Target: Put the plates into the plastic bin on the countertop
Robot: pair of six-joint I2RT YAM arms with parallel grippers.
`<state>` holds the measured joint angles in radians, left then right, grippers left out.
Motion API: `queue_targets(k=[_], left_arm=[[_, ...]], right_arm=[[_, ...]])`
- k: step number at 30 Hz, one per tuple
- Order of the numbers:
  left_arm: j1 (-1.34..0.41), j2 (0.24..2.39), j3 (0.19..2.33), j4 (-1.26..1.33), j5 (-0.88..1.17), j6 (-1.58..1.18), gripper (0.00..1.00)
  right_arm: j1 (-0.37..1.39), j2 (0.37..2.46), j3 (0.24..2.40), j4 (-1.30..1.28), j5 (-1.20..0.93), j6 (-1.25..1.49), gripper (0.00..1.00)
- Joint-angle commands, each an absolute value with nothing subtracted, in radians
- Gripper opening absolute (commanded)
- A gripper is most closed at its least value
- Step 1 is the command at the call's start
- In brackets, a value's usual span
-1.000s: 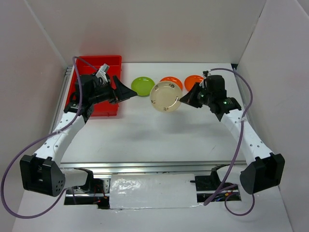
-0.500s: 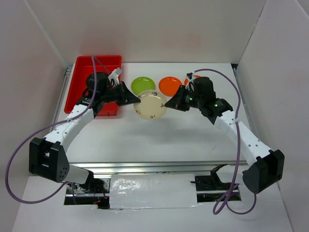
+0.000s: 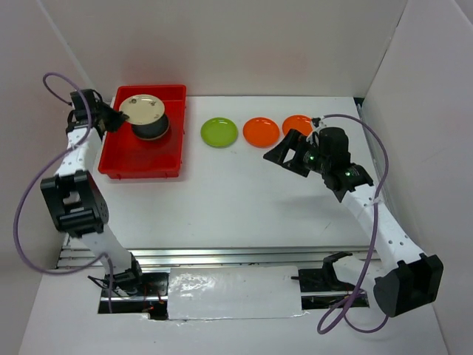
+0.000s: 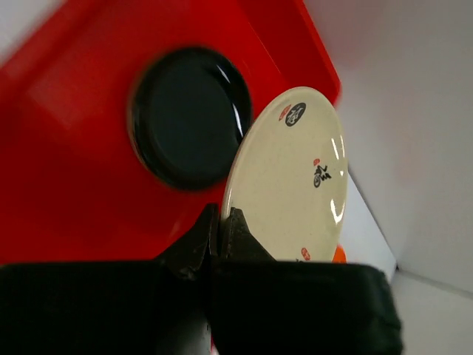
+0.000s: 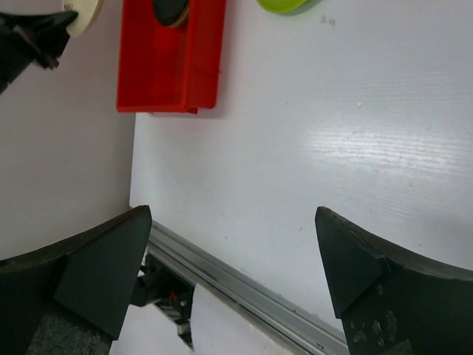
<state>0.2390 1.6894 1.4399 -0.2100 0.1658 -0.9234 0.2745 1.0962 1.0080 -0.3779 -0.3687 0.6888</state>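
I should lower my right gripper outward onto the end orange plate's rim (image 3: 309, 120) next, on the side clear of other plates, as that plate is below and outward of my fingers.
My left gripper (image 3: 112, 118) is shut on the rim of a cream patterned plate (image 3: 143, 111), holding it over the red plastic bin (image 3: 118, 159). In the left wrist view the fingertips (image 4: 238, 222) pinch the tilted cream plate's (image 4: 288, 174) lower edge, with a black plate (image 4: 188, 118) lying in the bin (image 4: 59, 148) behind it. On the white countertop (image 3: 236, 200) lie a lime green plate (image 3: 219, 132) and two orange plates (image 3: 261, 132) (image 3: 298, 124). My right gripper (image 3: 284, 150) hangs open and empty near the orange plates, its jaws wide apart over bare countertop (image 5: 310, 133).
White walls enclose the countertop on three sides. The right wrist view shows the bin (image 5: 170, 66) against the left wall, the green plate's (image 5: 284, 4) edge, and the metal rail (image 5: 244, 277) along the near edge. Cables loop beside both arms.
The cream plate passed from my right gripper to my left, which shut on it and swung it left over the bin. My right gripper opened and drew back to the right.
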Motion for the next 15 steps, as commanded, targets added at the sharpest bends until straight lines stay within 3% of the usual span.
queue_targets(k=[1, 6, 11, 14, 15], left_arm=[[0.281, 1.894, 1.649, -0.207, 0.173, -0.953, 0.0], [0.299, 2.1, 1.867, -0.305, 0.147, -0.875, 0.0], [0.296, 2.088, 1.8, -0.264, 0.13, -0.85, 0.0], [0.285, 2.085, 1.773, -0.285, 0.103, -0.831, 0.42], [0.281, 2.082, 1.776, -0.302, 0.085, -0.822, 0.74]], right_arm=[[0.259, 1.074, 0.957, -0.342, -0.411, 0.643, 1.0], [0.238, 1.065, 0.943, -0.341, -0.445, 0.618, 1.0], [0.221, 1.08, 0.946, -0.325, -0.457, 0.606, 1.0], [0.219, 1.101, 0.953, -0.305, -0.463, 0.614, 1.0], [0.219, 1.114, 0.956, -0.299, -0.468, 0.618, 1.0]])
